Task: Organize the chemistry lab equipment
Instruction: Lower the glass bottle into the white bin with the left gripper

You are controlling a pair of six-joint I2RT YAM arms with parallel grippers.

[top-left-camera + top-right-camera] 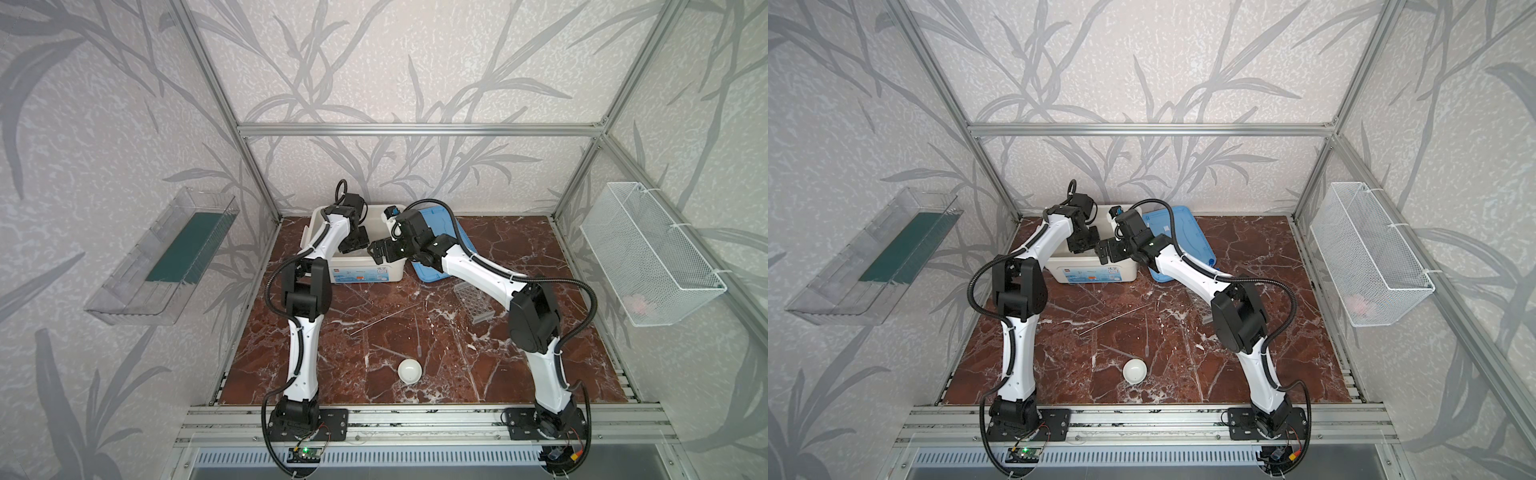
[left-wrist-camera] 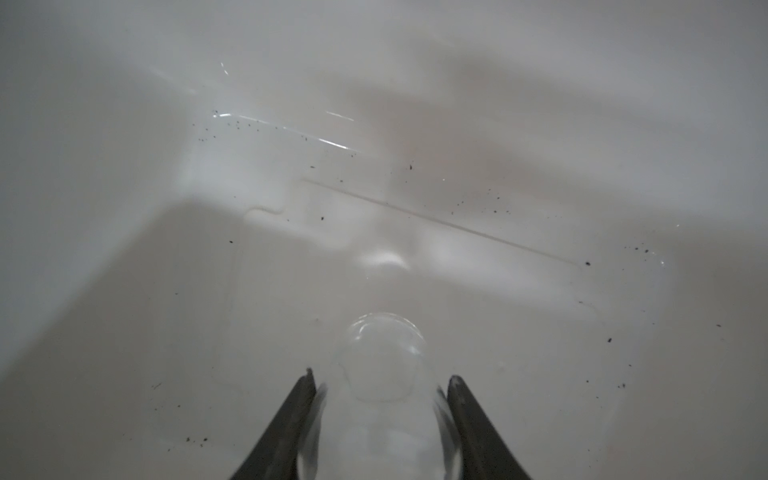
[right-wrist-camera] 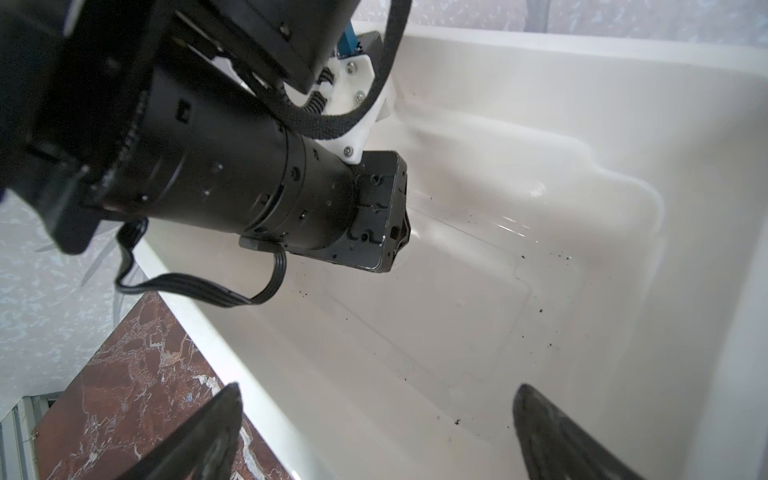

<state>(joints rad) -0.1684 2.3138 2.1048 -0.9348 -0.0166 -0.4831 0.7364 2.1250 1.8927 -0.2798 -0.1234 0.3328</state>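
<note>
My left gripper will next lower the small clear glass jar (image 2: pixel 380 357) onto the empty bottom of the white tub, which is just below, and let go of it there.
My left gripper (image 2: pixel 380 374) reaches down into the white tub (image 2: pixel 166 332) and is shut on a small clear glass jar (image 2: pixel 380 357), just above the tub floor. In both top views this gripper (image 1: pixel 353 245) (image 1: pixel 1081 245) is inside the tub. My right gripper (image 3: pixel 378 399) (image 1: pixel 376 254) is open and empty over the tub's front rim (image 3: pixel 249 390). On the marble lie a clear grid-holed rack (image 1: pixel 473 301), a round white dish (image 1: pixel 409 371) (image 1: pixel 1134 370), a thin rod (image 1: pixel 384 319) (image 1: pixel 1117 319) and a dropper (image 1: pixel 417 336) (image 1: pixel 1147 332).
The tub (image 1: pixel 361 274) stands at the back of the table, with its blue lid (image 1: pixel 440 232) leaning beside it on the right. A wire basket (image 1: pixel 648 257) hangs on the right wall and a clear shelf (image 1: pixel 162 257) on the left wall.
</note>
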